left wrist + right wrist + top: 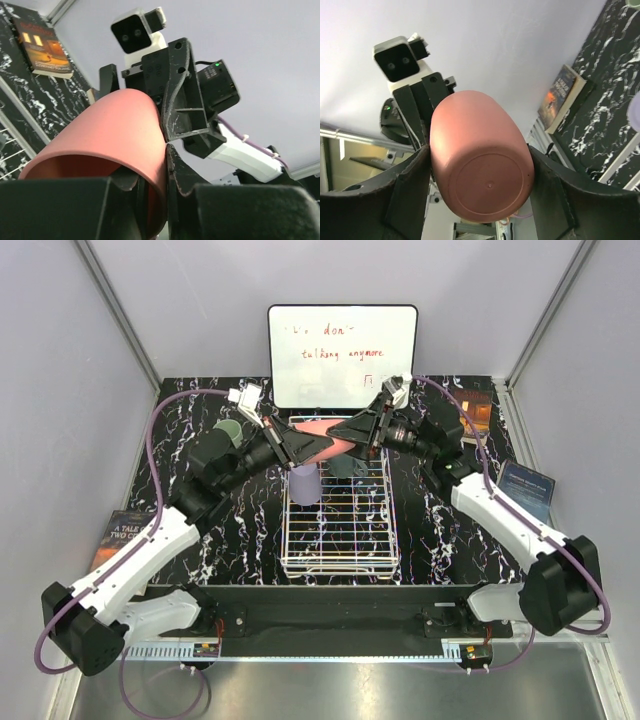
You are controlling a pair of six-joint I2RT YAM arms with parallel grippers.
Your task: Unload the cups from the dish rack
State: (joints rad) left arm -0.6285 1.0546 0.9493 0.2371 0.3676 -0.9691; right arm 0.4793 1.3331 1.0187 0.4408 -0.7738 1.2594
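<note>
My left gripper swings leftward in the top view over the opening of the pale green cup (229, 430) below next, turns the sideways pink cup upright, lowers and releases it.
The pink cup (325, 446) hangs on its side above the back of the white wire dish rack (340, 532), held between both grippers. My left gripper (298, 445) pinches the cup's rim wall (115, 135), one finger inside and one outside (150, 165). My right gripper (352, 438) is shut around the cup's base end (485, 185), a finger on each side. The tall lavender cup (304, 483) stands in the rack below. A dark grey mug (344, 468) sits in the rack under the right gripper. The pale green cup (229, 430) stands on the table behind my left arm. The orange-red cup is not visible.
A whiteboard (342, 355) with red writing stands at the back. Books lie at the left (120, 530), the right (527, 487) and the back right (475, 410). Both arms cross over the rack's back half.
</note>
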